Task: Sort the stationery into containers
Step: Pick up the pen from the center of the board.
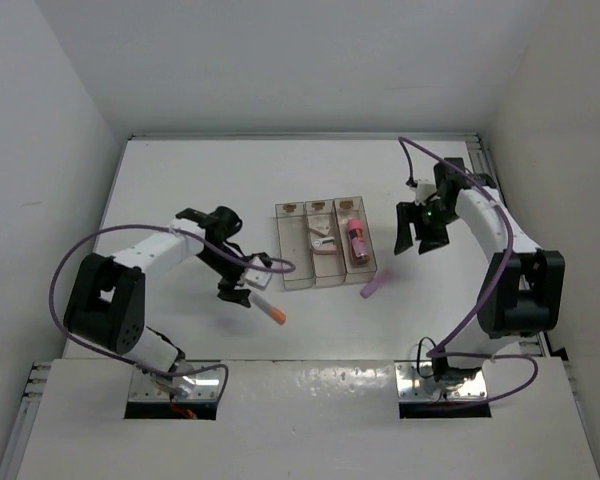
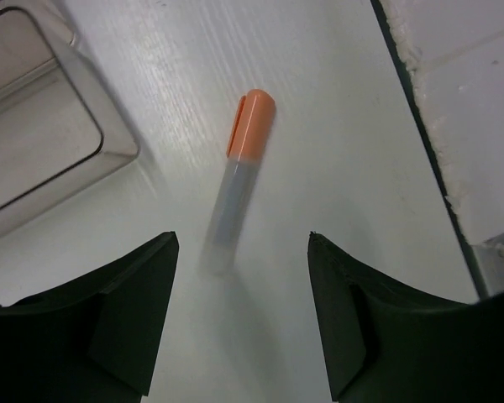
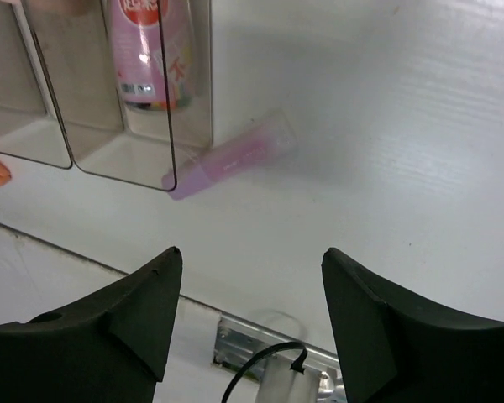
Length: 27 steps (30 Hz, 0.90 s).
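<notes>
The lilac stick has its pale end [image 1: 381,276] [image 3: 265,143] clear of the bin, so my right gripper needs to move back toward the stick, turn along its slant and lower over that end.
Three joined clear bins [image 1: 292,250] stand mid-table. The pink-capped cylinder [image 1: 356,240] lies in the right bin and also shows in the right wrist view [image 3: 147,50]. A small pink stapler-like object [image 1: 324,240] lies in the middle bin. The white stick with orange end [image 1: 271,308] lies on the table in front of the left bin. My left gripper [image 1: 235,293] is open just behind it; in the left wrist view the stick [image 2: 239,180] lies ahead between the fingers [image 2: 126,311]. The lilac stick [image 1: 375,287] lies against the right bin's near corner. My right gripper [image 1: 417,247] is open and empty, right of the bins.
The left bin's corner [image 2: 67,159] is close to the left gripper. The table's near edge with a metal bracket [image 3: 260,353] runs in front of the lilac stick [image 3: 231,155]. White walls enclose the table on three sides.
</notes>
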Tool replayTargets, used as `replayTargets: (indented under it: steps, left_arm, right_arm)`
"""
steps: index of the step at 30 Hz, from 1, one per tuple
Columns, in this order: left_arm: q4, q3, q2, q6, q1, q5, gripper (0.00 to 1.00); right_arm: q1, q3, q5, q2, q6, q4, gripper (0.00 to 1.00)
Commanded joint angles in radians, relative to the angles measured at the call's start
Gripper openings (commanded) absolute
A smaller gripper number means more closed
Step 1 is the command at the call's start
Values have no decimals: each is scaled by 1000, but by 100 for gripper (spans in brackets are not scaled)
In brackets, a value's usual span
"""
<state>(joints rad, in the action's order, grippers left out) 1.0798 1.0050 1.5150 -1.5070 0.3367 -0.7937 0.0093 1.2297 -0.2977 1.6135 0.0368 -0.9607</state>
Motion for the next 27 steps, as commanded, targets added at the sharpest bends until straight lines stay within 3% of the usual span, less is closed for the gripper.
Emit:
replayTargets:
  steps: [1,6,10,14,19,25,27]
  left_arm:
    - [-196,-75,-58,-15,89,37,68]
    - [-357,-143,-35,100,176,96,67]
    - [-388,-125,59,143,217,157,64]
    - [-383,-121,114,125,232,206,60]
    - [-385,-164,100,122,269,246,44]
    - [-321,-126,47,206,274,219,17]
    - [-296,-80,16,244,246,163,15]
  right_arm:
    - [-43,-42,-41,-96,8,-9,67]
    - [-89,-102,-58,-179,-12,-16,66]
    - [-118,-171,-83,-231,-29,7,66]
    - [-129,-223,-115,-282,-173,28,66]
    - [-147,-326,-200,-394,-519,91,69]
    - [-143,-507,-359,-523,-1081,185,67]
    - [-123,-533,-392,-514,-1289,143,66]
